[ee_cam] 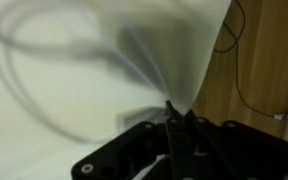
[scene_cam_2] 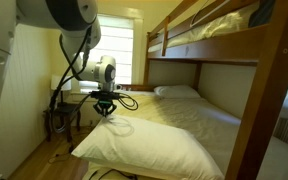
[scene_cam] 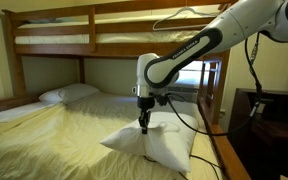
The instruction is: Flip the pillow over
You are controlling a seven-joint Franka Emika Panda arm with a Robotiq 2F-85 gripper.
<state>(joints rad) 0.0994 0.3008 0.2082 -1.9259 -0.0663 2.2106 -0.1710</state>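
Note:
My gripper holds the pinched fabric raised, so I will bring it down and toward the bed's side edge, onto the plump pillow [scene_cam: 156, 142], and release it.
The large plump white pillow [scene_cam: 156, 142] hangs from my gripper, partly lifted off the pale yellow sheet near the bed's side edge; it also shows in an exterior view [scene_cam_2: 154, 150]. My gripper [scene_cam: 144, 124] points straight down at the pillow's top edge and is shut on a pinch of its fabric. It shows over the pillow's near corner in an exterior view [scene_cam_2: 105, 111]. In the wrist view the white fabric [ee_cam: 94, 70] fills the left and tapers into my closed jaws [ee_cam: 172, 118].
A flatter white pillow [scene_cam: 68, 93] lies at the head of the bed [scene_cam_2: 176, 90]. The upper bunk [scene_cam: 104, 30] hangs overhead. A wooden bed rail [scene_cam: 224, 150] and a dark side table [scene_cam_2: 66, 112] stand close by. Cables hang beside the arm.

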